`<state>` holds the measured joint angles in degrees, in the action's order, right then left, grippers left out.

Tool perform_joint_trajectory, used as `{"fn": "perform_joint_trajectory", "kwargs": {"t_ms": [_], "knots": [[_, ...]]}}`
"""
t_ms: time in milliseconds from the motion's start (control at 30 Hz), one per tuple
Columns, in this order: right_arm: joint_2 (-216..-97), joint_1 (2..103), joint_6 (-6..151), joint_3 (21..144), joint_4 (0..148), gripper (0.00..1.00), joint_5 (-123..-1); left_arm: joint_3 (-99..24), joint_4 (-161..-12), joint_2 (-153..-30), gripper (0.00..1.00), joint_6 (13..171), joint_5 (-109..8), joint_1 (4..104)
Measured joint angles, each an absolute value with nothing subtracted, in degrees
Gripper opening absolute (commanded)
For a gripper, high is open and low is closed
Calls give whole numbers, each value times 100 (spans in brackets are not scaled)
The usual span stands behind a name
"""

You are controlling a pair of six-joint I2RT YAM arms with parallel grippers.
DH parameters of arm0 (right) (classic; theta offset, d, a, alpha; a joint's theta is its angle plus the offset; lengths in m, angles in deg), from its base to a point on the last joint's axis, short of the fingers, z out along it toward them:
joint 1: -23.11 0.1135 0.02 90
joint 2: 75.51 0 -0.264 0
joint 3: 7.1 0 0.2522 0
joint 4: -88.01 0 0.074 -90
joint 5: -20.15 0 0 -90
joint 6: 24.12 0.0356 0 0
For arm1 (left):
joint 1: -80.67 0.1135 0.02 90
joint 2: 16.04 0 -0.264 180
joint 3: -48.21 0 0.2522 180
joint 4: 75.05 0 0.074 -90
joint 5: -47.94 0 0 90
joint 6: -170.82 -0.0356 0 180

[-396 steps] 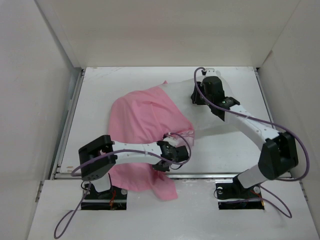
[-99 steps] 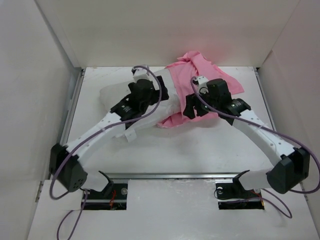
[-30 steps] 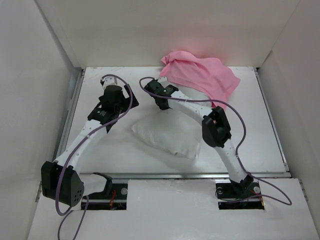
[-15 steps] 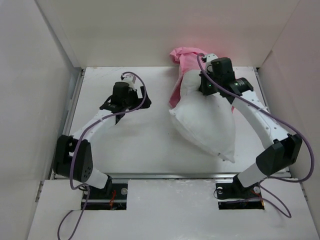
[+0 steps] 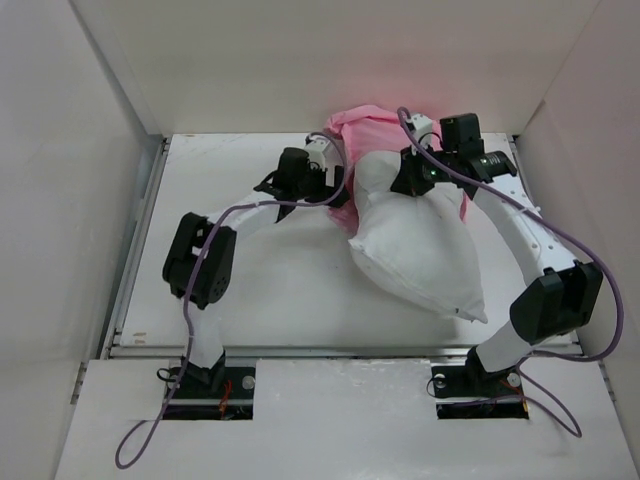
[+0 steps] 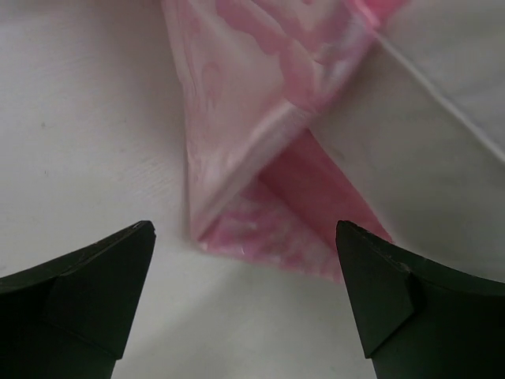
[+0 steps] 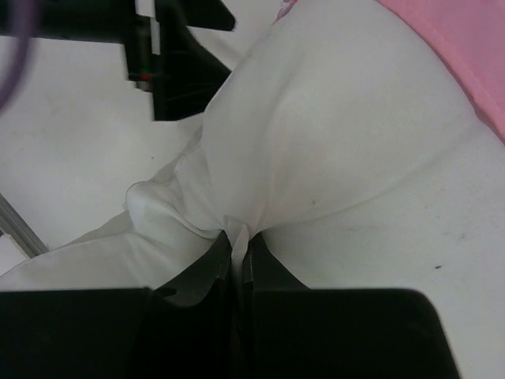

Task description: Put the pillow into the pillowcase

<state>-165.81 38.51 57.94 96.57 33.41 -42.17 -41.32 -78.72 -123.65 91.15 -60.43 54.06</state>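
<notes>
The shiny folded corner of the pillowcase lies between the left gripper's parted fingers, so the left gripper will next go down toward the pillow [image 5: 420, 245] and onto that corner.
The plump white pillow [image 5: 420, 245] lies slantwise on the right half of the table, its far end raised. My right gripper [image 5: 408, 186] is shut on a pinch of pillow fabric [image 7: 239, 234] at that far end. The pink pillowcase [image 5: 360, 124] is bunched behind and under the pillow against the back wall. A shiny folded corner of the pillowcase [image 6: 260, 197] lies on the table just ahead of my left gripper [image 6: 245, 230], which is open and holds nothing. In the top view my left gripper [image 5: 338, 186] sits at the pillowcase's left edge.
White enclosure walls stand at the back [image 5: 340, 70] and both sides. A metal rail [image 5: 340, 350] runs along the table's near edge. The left arm stretches across the table's middle; its black gripper body [image 7: 177, 75] shows in the right wrist view.
My left gripper has swung right, from the table's left part up to the pillowcase's edge. The right gripper keeps its grip; the pillow has shifted slightly, and more pink now shows behind it.
</notes>
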Motion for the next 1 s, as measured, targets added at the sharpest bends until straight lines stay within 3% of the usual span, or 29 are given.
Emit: {"fn": "perform_joint_trajectory", "kwargs": {"t_ms": [133, 200, 233, 267, 300, 367, 600, 800, 1000], "knots": [[-16638, 3831, 5796, 9909, 3308, 0, -4035, -4698, -7877, -13193, 95, 9062, -5995, 5393], [-16655, 3809, 5800, 10033, 3284, 0, -3961, -4886, -7896, -13473, 84, 9069, -5993, 5393], [-16668, 3807, 5809, 10101, 3260, 0, -3933, -4962, -7914, -13578, 52, 9084, -5958, 5393], [-16675, 3805, 5814, 10145, 3260, 0, -3922, -5032, -7933, -13646, 36, 9141, -5908, 5393], [-16679, 3800, 5816, 10177, 3258, 0, -3922, -5159, -7986, -13729, 5, 9117, -5822, 5393], [-16679, 3800, 5824, 10188, 3262, 0, -3922, -5277, -8010, -13781, 0, 9154, -5748, 5393], [-16828, 3945, 6135, 9788, 3937, 0, -3913, -4853, -7866, -13388, 0, 9346, -5991, 5401], [-17335, 5131, 6399, 8997, 5465, 0, -5303, -3662, -7789, -12087, 0, 9532, -6428, 5347], [-17396, 6025, 7016, 8116, 7378, 0, -7122, -2600, -8051, -10839, 0, 9650, -6076, 5238]]}}
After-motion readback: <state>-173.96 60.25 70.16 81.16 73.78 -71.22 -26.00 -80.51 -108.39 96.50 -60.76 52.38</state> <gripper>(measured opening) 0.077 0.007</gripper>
